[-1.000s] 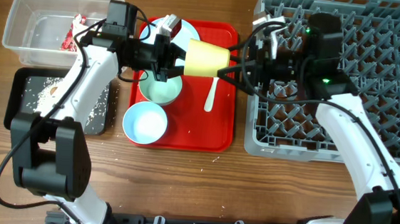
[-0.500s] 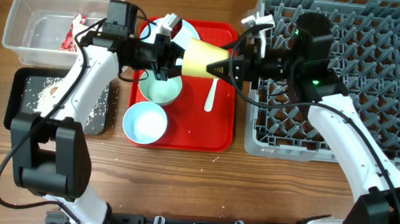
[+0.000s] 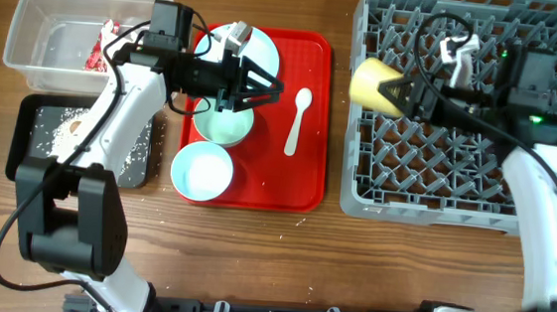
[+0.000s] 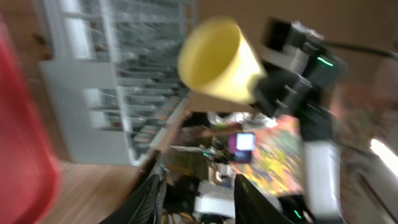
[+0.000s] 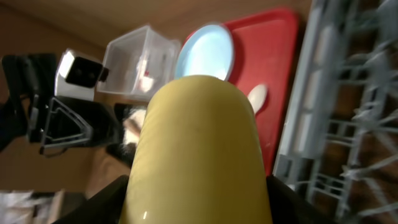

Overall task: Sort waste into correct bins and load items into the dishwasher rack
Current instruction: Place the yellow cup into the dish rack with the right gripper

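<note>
My right gripper tips downward and comes back and down into the rack's near corner beside the red tray next, where the pegs stand empty.
My right gripper [image 3: 401,89] is shut on the small yellow cup [image 3: 372,83], which lies sideways in the air over the left edge of the grey dishwasher rack [image 3: 457,170]. In the right wrist view the cup [image 5: 199,143] fills the space between the fingers. My left gripper [image 3: 262,83] hangs open and empty above the red tray [image 3: 301,188]; from its wrist view the cup [image 4: 217,59] shows well clear of its fingers [image 4: 152,199]. On the tray lie the light blue plate [image 3: 259,47], two pale bowls [image 3: 223,124] [image 3: 203,170] and the white spoon [image 3: 297,118].
The clear tub [image 3: 40,28] at the back left holds the red-and-white wrapper [image 3: 100,47]. Below it the black tray [image 3: 29,161] carries scattered rice grains [image 3: 66,131]. The rack's upright pegs stand under the cup.
The cup has passed from my left gripper to my right. The left jaws have opened, and the right arm has drawn the cup rightward over the rack's edge.
</note>
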You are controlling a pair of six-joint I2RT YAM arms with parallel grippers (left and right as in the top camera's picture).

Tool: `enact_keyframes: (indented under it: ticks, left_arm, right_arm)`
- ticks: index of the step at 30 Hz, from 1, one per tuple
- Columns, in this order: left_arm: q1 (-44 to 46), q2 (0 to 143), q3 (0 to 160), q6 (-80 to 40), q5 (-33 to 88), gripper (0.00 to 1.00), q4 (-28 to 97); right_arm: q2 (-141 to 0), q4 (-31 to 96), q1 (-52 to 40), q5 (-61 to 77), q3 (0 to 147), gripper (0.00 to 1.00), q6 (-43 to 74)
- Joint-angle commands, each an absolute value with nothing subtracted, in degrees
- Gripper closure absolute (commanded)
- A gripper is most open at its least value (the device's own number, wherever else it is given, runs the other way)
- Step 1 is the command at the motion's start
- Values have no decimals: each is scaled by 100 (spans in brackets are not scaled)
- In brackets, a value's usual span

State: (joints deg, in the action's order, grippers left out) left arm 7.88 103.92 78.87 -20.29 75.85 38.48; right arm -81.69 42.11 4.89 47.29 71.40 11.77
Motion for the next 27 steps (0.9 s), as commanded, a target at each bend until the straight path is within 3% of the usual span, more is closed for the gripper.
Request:
enact_keyframes:
  ticks: [1,9,22,25,27]
  left_arm:
    - [799,10248,7964,-1999,5837,64,3942]
    - [799,10248,7964,-1994,2797,65,4613]
    - [829,9598,7964,-1804,1533,63,4705]
    - [934,9598,7964,-1693,1253,62,4786]
    - [1015,9598,7964,-1693,1118,62,4781]
  right_arm:
    - [-7743,5784,467,2508,8230,53,1046]
    - [-8278,8694,467,556,8665,53,1072]
    - [-9957,7861,-390,644,8009,51,1369]
    - [-9996,7824,-390,646,8012,23,1365]
    - [-9996,7824,-390,646,8012,16,1365]
